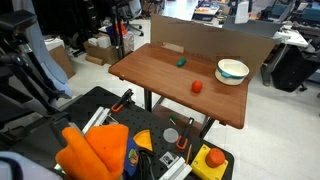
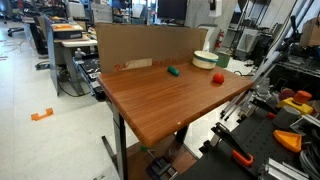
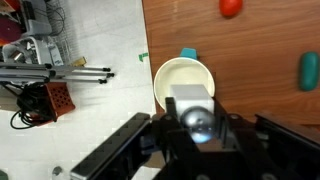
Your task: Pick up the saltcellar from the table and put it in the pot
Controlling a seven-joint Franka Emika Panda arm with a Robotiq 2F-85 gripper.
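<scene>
My gripper brings the saltcellar down with a turn into the opening of the pot (image 1: 233,67) (image 3: 178,76) next and releases it, since the pot stands uncovered below it.
In the wrist view my gripper (image 3: 196,125) is shut on the saltcellar (image 3: 190,98), a small white body with a shiny metal top, held between the dark fingers. It hangs above the pot (image 3: 178,76), a round white bowl with a teal rim at the table's edge. The pot also shows in both exterior views (image 1: 233,71) (image 2: 205,61). No saltcellar stands on the table in either exterior view. I can make out the gripper at the top edge of those views.
A small red object (image 1: 197,86) (image 2: 218,77) (image 3: 231,7) and a small green object (image 1: 182,61) (image 2: 173,71) (image 3: 309,70) lie on the brown table (image 1: 165,80). A cardboard panel (image 2: 150,42) stands along one table edge. Tools and clutter lie on the floor beside the table.
</scene>
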